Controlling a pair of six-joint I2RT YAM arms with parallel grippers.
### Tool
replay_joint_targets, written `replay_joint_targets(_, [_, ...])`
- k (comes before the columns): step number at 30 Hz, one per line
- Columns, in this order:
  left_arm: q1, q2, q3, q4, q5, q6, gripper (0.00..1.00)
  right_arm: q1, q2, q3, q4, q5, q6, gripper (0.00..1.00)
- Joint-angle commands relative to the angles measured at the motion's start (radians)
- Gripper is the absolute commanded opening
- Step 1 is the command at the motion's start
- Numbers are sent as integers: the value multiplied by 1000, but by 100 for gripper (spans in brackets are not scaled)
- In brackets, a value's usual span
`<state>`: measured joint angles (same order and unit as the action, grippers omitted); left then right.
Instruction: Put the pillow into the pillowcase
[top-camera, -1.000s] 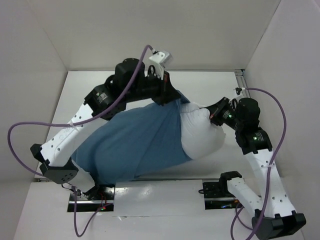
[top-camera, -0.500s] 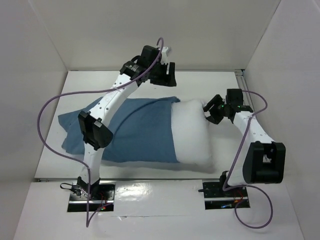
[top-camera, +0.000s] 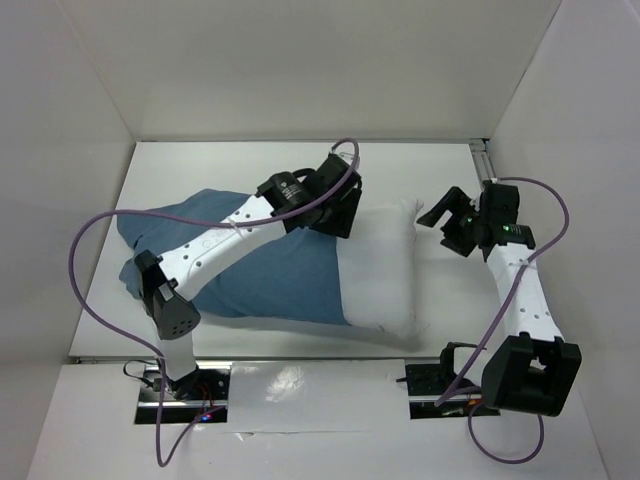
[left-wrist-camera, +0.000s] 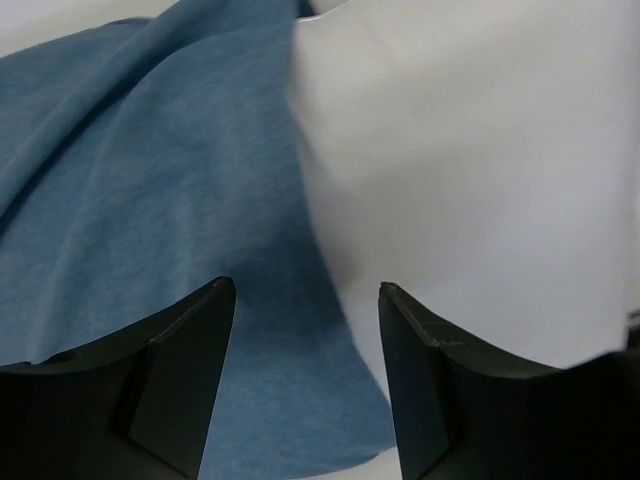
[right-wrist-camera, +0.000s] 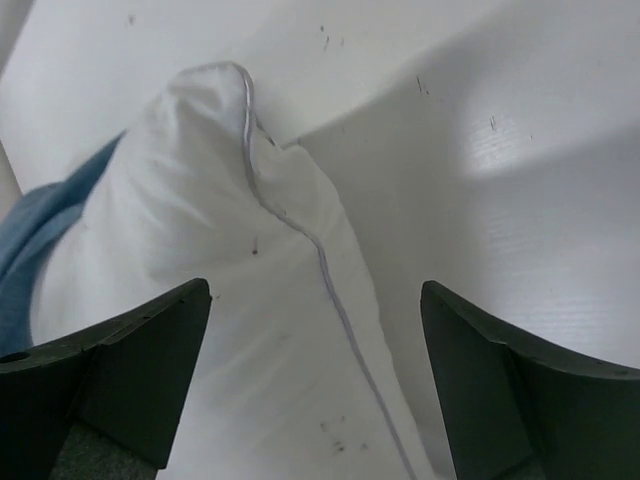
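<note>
The pillowcase's open edge runs below the gap between my spread fingers. I should lower my left gripper onto that blue rim (top-camera: 339, 252) (left-wrist-camera: 312, 262) and close on it.
The blue pillowcase (top-camera: 270, 275) lies across the table with the white pillow (top-camera: 385, 275) sticking out of its right end. My left gripper (top-camera: 345, 222) hovers over the far edge, where blue cloth meets pillow. In the left wrist view that gripper (left-wrist-camera: 305, 290) is open, with the pillowcase (left-wrist-camera: 150, 180) and pillow (left-wrist-camera: 470, 150) below and nothing between its fingers. My right gripper (top-camera: 443, 225) stands just right of the pillow's far right corner. Its wrist view shows the right gripper (right-wrist-camera: 315, 290) wide open above the seamed pillow (right-wrist-camera: 230, 280), apart from it.
White walls enclose the table (top-camera: 440, 170) on the left, back and right. A metal rail (top-camera: 482, 152) runs at the back right corner. Purple cables (top-camera: 90, 250) loop from both arms. The arm bases (top-camera: 440, 385) sit at the near edge.
Both grippers have opened and let go of the cloth. The pillow in its case has settled flat. The left gripper came down toward the case's mouth; the right drew back to the right.
</note>
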<state>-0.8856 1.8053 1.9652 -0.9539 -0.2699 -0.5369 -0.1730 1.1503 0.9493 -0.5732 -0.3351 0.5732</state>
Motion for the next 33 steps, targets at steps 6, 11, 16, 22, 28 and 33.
replay_joint_targets(6, [-12,77,-15,-101,-279,-118,72,33,-23,-1,-138,-169,-214,96])
replay_joint_targets(11, [11,106,17,-120,-226,-118,27,92,-34,-58,-113,-232,-234,98])
replay_joint_targets(16, [20,82,102,-76,-16,-39,0,318,-34,-187,181,-283,-34,60])
replay_joint_targets(22, [20,37,245,107,424,5,0,477,55,-74,516,-291,297,0])
replay_joint_targets(28, [43,155,609,259,794,-101,0,398,-42,195,503,-155,419,0])
replay_joint_targets(33, [43,32,362,391,865,-130,0,438,-176,-11,436,79,477,0])
